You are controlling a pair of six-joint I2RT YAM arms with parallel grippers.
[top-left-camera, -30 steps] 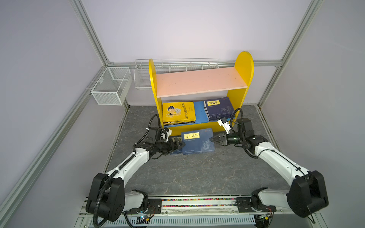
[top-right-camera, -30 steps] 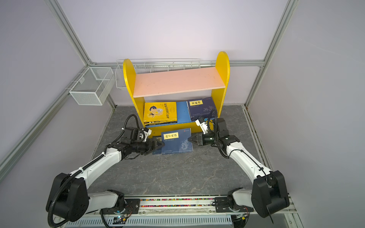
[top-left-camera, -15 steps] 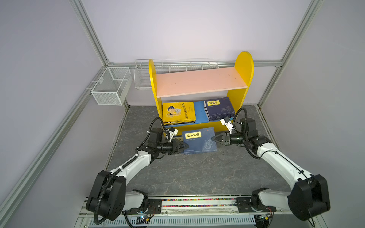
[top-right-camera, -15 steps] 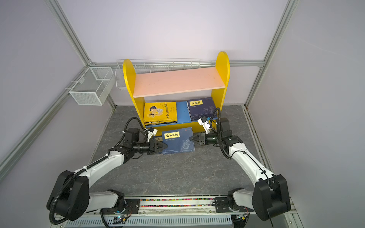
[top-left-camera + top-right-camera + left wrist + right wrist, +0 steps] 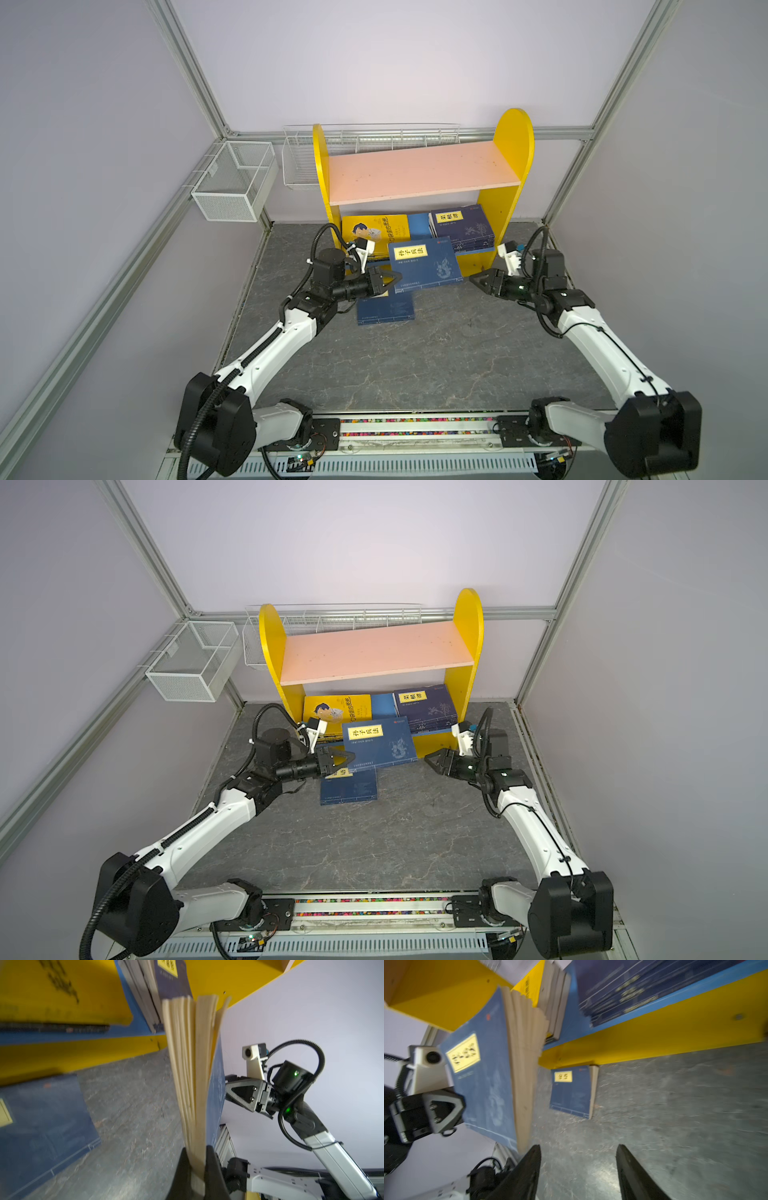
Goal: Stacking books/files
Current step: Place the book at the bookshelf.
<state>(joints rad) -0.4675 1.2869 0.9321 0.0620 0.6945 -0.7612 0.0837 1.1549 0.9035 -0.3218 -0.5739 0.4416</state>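
Note:
The left gripper carries the held book outward onto the top of the navy stack [image 5: 463, 226] [image 5: 172, 982] next and releases it there, since the stack matches the book's colour.
A navy book with a pale-yellow label [image 5: 424, 262] [image 5: 380, 744] hangs above the table in front of the shelf. My left gripper [image 5: 395, 277] [image 5: 195, 1153] is shut on its left edge, and its pages [image 5: 191, 1064] fan out beyond the jaws. Just right of that book, my right gripper [image 5: 478, 279] [image 5: 578, 1149] stands open, apart from it, with nothing between its fingers. A second navy book [image 5: 386, 309] [image 5: 571, 1091] lies flat on the table, partly under the held one. A yellow book [image 5: 376, 230] and a navy stack [image 5: 463, 226] rest on the lower shelf.
The yellow bookshelf [image 5: 513, 137] with a pink top board [image 5: 419, 172] stands at the back. Two white wire baskets [image 5: 232, 180] [image 5: 365, 141] hang on the back-left frame. Bare grey table [image 5: 415, 365] lies in front of the books.
My left gripper has closed on the navy book's left edge. My right gripper has let go of its right edge, opened and drawn back. The held book has moved towards the shelf.

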